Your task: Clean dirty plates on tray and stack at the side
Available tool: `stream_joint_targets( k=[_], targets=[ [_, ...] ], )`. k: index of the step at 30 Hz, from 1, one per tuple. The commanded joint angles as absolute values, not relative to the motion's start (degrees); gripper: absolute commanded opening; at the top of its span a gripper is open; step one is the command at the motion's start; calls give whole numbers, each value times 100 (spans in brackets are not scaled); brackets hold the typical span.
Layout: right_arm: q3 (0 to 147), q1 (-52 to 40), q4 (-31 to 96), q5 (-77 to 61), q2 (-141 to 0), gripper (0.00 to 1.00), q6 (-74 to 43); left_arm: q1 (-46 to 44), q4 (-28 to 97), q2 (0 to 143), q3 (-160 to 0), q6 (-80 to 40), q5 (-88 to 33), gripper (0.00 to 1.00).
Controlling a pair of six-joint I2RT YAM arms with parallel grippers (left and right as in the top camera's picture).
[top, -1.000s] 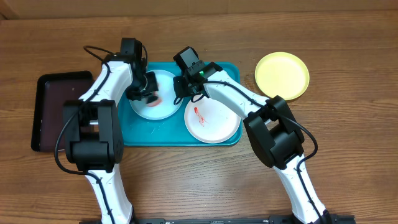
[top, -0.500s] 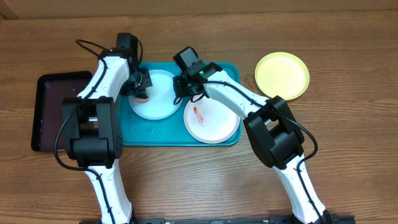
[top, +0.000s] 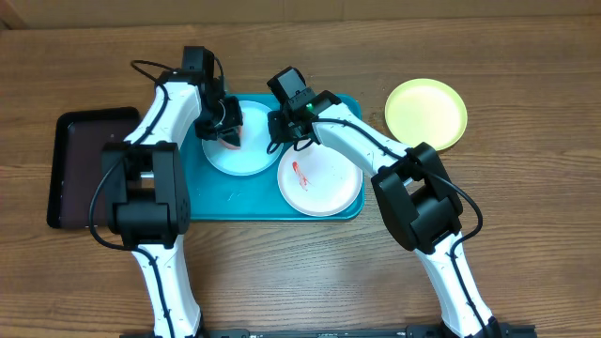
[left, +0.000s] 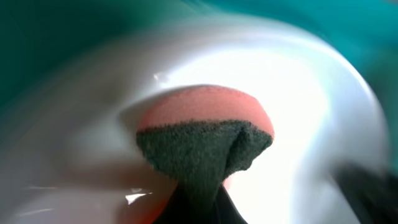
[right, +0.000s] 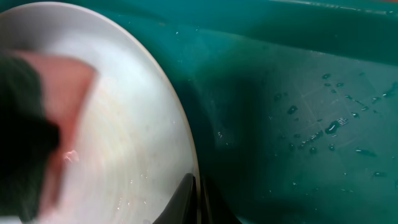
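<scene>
The place for the plate in my right gripper is to the gripper's right in the overhead view, so I need to raise the gripper, carry its plate onto the yellow-green plate (top: 425,113) and let it go.
The light blue plate (top: 246,155) lies in the left half of the turquoise tray (top: 225,202). My left gripper (top: 225,127) is shut on a pink sponge with a dark green pad (left: 205,137) and presses it on this plate (left: 305,93). My right gripper (top: 282,131) is shut on the plate's right rim (right: 196,199); the plate (right: 124,124) and the blurred sponge (right: 37,124) show in its view. The white plate (top: 324,188), with a red smear, lies in the tray's right half. The yellow-green plate (top: 425,113) sits on the table to the right of the tray.
A smaller black tray (top: 80,169) lies on the wooden table to the left of the turquoise tray. Water drops dot the tray floor (right: 311,112) beside the light blue plate.
My left gripper swept the sponge to the plate's left edge and back toward its upper middle. My right gripper kept its hold on the rim, shifting only slightly right.
</scene>
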State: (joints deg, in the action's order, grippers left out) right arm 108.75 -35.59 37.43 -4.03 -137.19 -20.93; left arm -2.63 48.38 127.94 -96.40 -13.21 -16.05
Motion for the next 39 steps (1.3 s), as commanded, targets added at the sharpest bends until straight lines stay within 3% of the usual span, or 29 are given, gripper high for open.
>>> stream_joint_targets(
  k=[1, 8, 11, 12, 13, 20, 24, 30, 39],
  targets=[
    [10718, -3664, 3778, -460, -13745, 4, -2018, -552, 5076, 13218, -9537, -360, -3417, 4],
    [10718, -3664, 3791, -460, -13745, 4, -2016, -548, 5218, 13218, -9537, -329, -3452, 4],
    [10718, -3664, 3833, -460, -13745, 4, -2016, -508, 5607, 13218, -9546, 130, -3264, 13],
    [10718, -3664, 3846, -460, -13745, 4, -2016, -493, 5728, 13218, -9548, 128, -2939, 12],
    [10718, -3664, 3850, -460, -13745, 4, -2016, -480, 5822, 13218, -9548, 95, -2469, 4],
    [10718, -3664, 3804, -460, -13745, 4, -2016, -419, 6228, 13115, -9592, -1754, 1691, 4],
    [10718, -3664, 3811, -460, -13745, 4, -2016, -419, 6320, 12903, -9686, -2449, 2799, 4],
    [10722, -3664, 3806, -462, -13743, 4, -2018, -414, 6285, 12481, -9966, -2585, 2827, 4],
    [11557, -3671, 4578, -519, -13622, 4, -1555, 23, 6274, 11177, -10130, -3155, 1369, 4]
  ],
)
